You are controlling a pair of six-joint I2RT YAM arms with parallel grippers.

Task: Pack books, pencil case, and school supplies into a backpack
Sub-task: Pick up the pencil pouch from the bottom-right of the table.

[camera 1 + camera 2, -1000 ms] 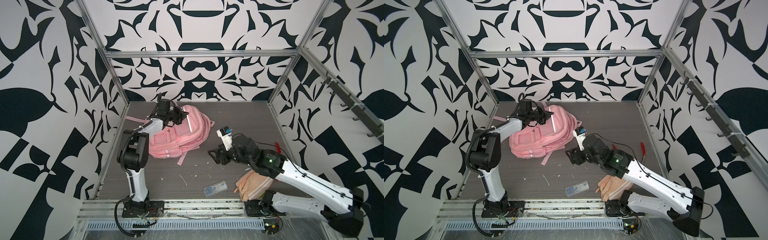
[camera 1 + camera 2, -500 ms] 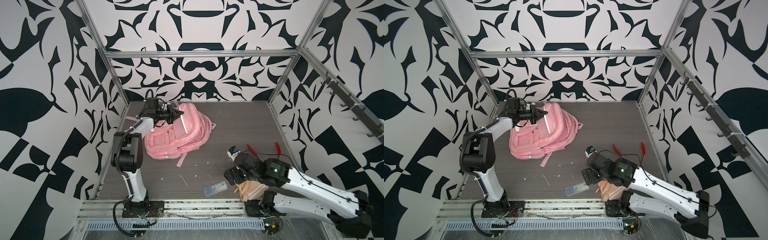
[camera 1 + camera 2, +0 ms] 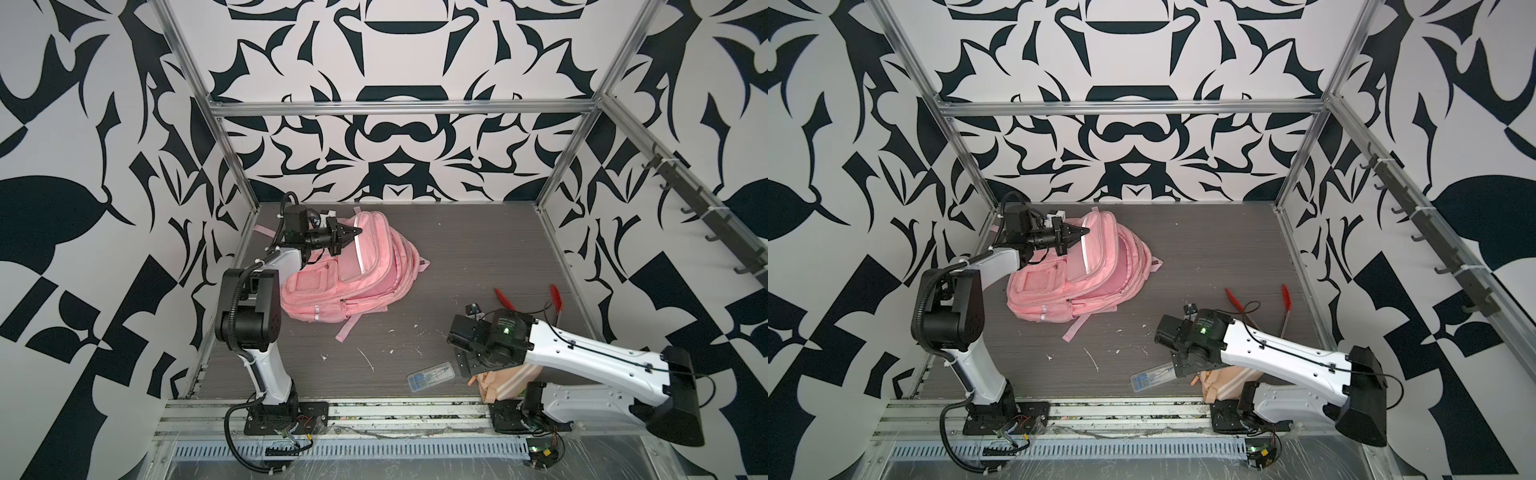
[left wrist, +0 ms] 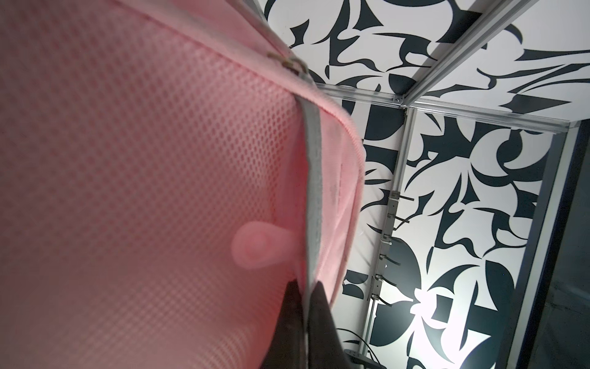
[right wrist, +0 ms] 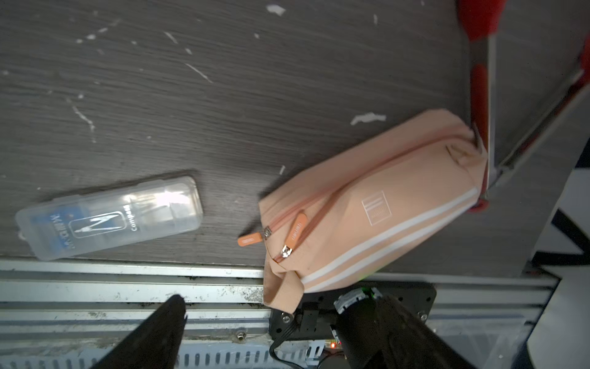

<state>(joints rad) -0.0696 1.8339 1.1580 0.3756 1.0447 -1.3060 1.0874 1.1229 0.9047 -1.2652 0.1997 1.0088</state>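
Observation:
The far long side of the peach pencil case (image 5: pixel 383 204) faces bare tabletop. My right gripper should move outward and down, with a turn, onto the zip edge (image 5: pixel 322 185).
The pink backpack (image 3: pixel 365 266) (image 3: pixel 1096 270) lies at the back left of the table. My left gripper (image 3: pixel 354 230) (image 3: pixel 1084 230) is shut on its raised upper edge. In the left wrist view the gripper (image 4: pixel 307 289) pinches the grey strip along the mesh panel of the backpack (image 4: pixel 143 159). My right gripper (image 5: pixel 281 310) is open above the front rail, just clear of the near end of the peach pencil case (image 5: pixel 383 204) (image 3: pixel 500 384). The clear box of school supplies (image 5: pixel 108 217) (image 3: pixel 430 376) (image 3: pixel 1148 378) lies beside the pencil case. The books are out of view.
Red-handled tongs (image 3: pixel 555 295) (image 3: pixel 1285 297) (image 5: pixel 479 80) lie at the right, touching the pencil case's far end. A metal rail (image 5: pixel 127 287) runs along the front edge. White scraps (image 3: pixel 368 359) dot the dark tabletop. My right arm (image 3: pixel 582 357) covers part of the pencil case.
My right arm has pulled back from beside the backpack to the front edge, its jaws opening wider over the pencil case. The left wrist has swung toward the left wall, still holding the backpack's edge.

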